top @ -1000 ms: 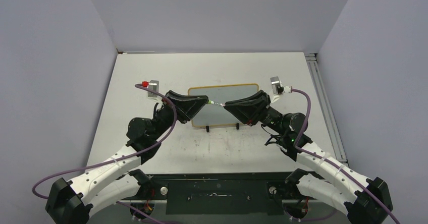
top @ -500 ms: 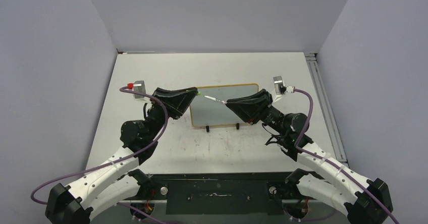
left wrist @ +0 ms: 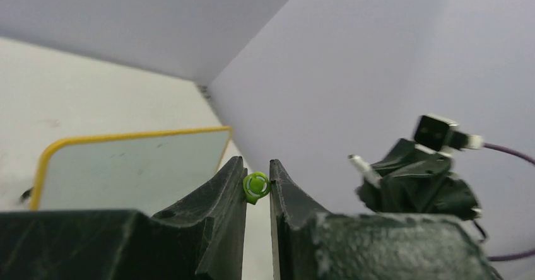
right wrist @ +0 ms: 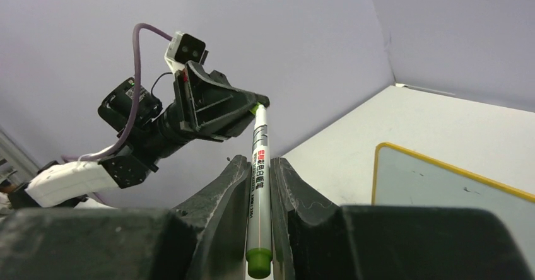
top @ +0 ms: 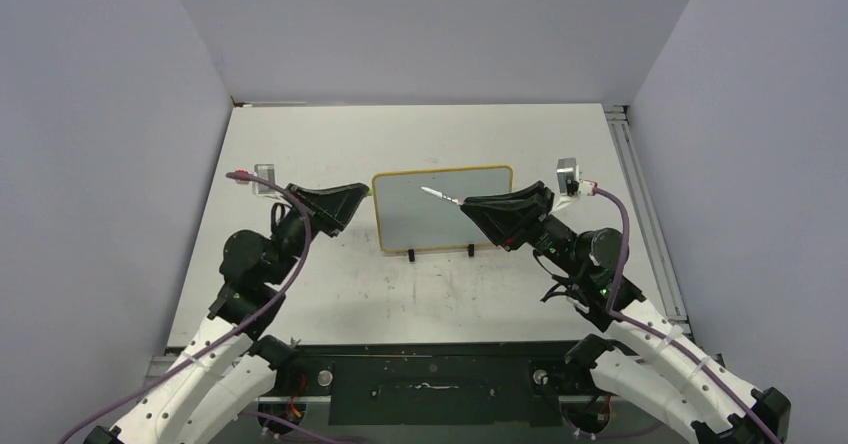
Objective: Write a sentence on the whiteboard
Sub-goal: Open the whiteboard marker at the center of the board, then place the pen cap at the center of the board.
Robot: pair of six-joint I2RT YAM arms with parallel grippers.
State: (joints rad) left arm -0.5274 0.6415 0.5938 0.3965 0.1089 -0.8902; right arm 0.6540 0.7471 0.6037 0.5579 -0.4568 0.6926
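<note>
The bare near tabletop is clear of the whiteboard. Next, my left gripper will tilt downward and lower back onto that patch to release the green cap [left wrist: 257, 185].
The whiteboard [top: 440, 216], a small white board with a yellow frame, stands mid-table on two black feet; it also shows in the left wrist view [left wrist: 126, 166] and the right wrist view [right wrist: 454, 195]. The sentence does not show in any view. My right gripper [top: 463, 203] [right wrist: 258, 160] is shut on a silver marker [right wrist: 259, 198] with a green end. The marker [top: 435, 195] points left over the board's upper middle, uncapped. My left gripper [top: 364, 191] [left wrist: 255, 161] hovers just left of the board, shut on the green cap [left wrist: 257, 185].
The scuffed white tabletop [top: 400, 139] is enclosed by grey walls at the left, back and right. A metal rail [top: 640, 194] runs along the table's right edge. The two grippers face each other across the board.
The grippers met over the board a second ago. The left one has pulled away leftward with the green cap. The right has shifted slightly right, still holding the uncapped marker.
</note>
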